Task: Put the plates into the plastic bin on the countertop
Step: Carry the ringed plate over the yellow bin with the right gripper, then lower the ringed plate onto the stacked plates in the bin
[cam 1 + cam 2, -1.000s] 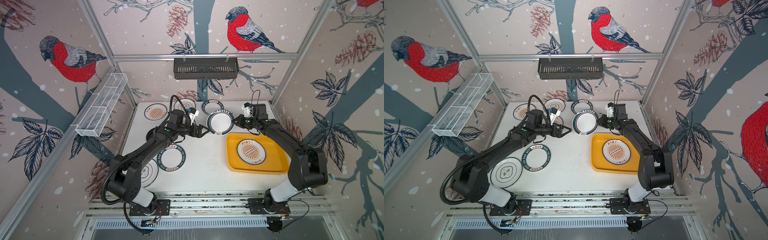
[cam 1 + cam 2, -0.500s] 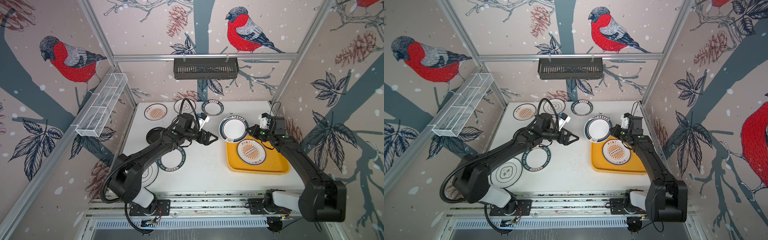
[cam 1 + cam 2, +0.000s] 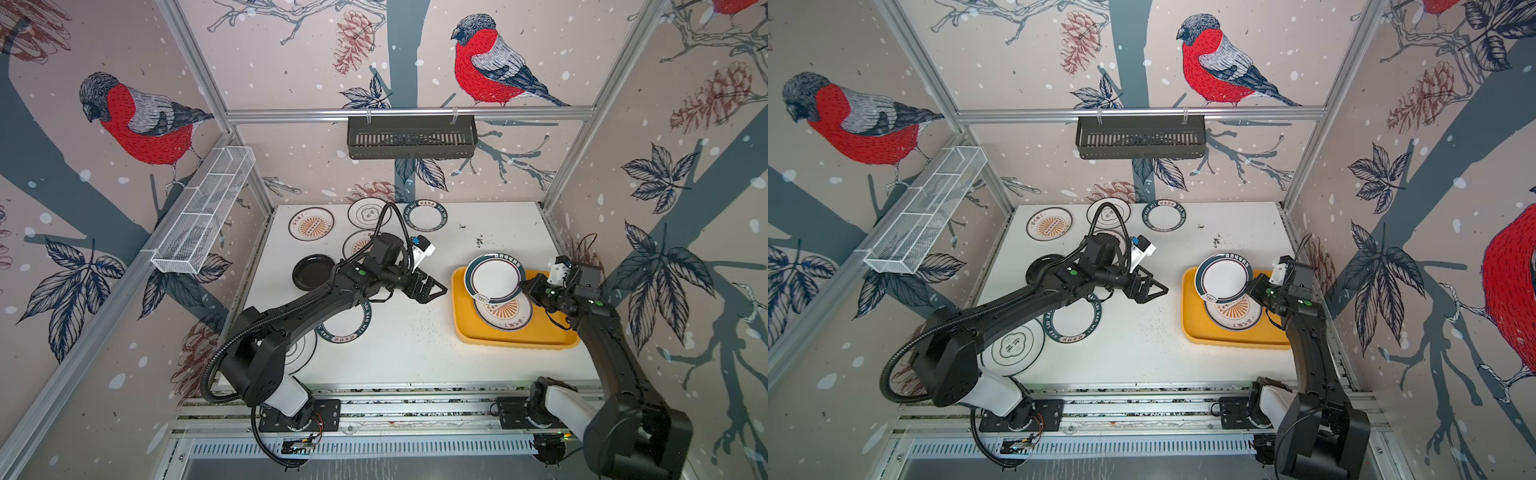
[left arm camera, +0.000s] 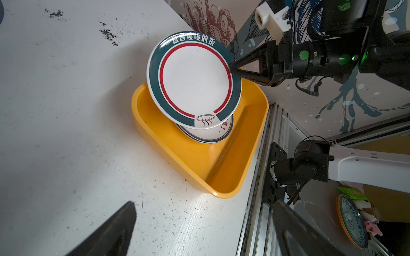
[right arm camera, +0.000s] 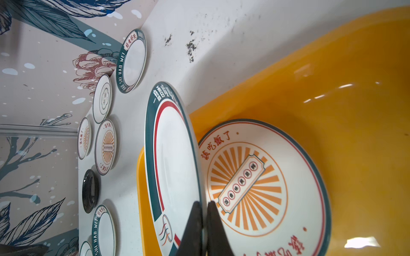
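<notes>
I need to lower my right gripper into the yellow-orange bin and let go of the white plate's rim over the sunburst plate [image 3: 505, 316] [image 5: 266, 188], because that plate lies flat below the gripper.
My right gripper [image 3: 523, 286] [image 5: 205, 204] is shut on the rim of a white plate with a green rim and a red ring [image 3: 494, 278] [image 4: 193, 79]. It holds that plate tilted above the back left part of the yellow-orange plastic bin [image 3: 465, 316] [image 3: 1192, 320]. A sunburst plate [image 3: 505, 316] [image 5: 266, 188] lies flat in the bin beneath it. My left gripper [image 3: 438, 291] [image 4: 204, 202] stands open and empty over the white countertop [image 3: 415, 353], left of the bin. Several more plates lie at the back and left, among them a black plate [image 3: 312, 272] and a green-rimmed plate [image 3: 347, 328].
A black slotted basket [image 3: 411, 137] hangs on the back rail. A white wire-mesh basket [image 3: 203, 212] hangs on the left frame. Aluminium rails [image 3: 395, 399] run along the table's front edge. My left arm lies over a flower-outline plate [image 3: 299, 353] at the front left.
My right gripper has carried the green-rimmed plate from the middle back of the table to the right, over the bin. My left gripper, open, has moved right and nearer the front.
</notes>
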Action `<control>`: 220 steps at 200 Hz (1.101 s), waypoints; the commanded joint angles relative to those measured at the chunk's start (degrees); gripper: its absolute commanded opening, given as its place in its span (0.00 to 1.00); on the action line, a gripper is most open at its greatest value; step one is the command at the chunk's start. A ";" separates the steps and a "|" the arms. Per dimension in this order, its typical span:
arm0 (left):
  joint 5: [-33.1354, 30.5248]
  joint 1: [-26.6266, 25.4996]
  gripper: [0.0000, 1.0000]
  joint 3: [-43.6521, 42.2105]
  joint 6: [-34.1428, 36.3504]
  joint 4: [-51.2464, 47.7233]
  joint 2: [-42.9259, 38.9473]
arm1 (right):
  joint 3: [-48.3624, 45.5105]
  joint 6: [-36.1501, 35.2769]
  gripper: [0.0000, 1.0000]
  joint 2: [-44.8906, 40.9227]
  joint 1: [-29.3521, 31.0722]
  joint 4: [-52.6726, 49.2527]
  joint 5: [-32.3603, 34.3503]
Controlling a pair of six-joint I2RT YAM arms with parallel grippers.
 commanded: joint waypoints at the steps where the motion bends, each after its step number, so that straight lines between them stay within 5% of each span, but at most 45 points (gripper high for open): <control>1: -1.07 -0.57 0.96 0.55 1.50 -1.32 -0.33 | -1.10 -1.04 0.01 -0.84 -2.22 -0.74 -2.35; 74: -3.23 -1.54 0.96 0.73 1.97 -2.09 -0.78 | -3.83 -3.64 0.01 -0.98 -8.13 -2.40 -3.72; 220: -4.49 -1.76 0.96 0.73 1.69 -2.14 -0.34 | -5.71 -4.10 0.01 1.07 -9.57 -4.61 0.27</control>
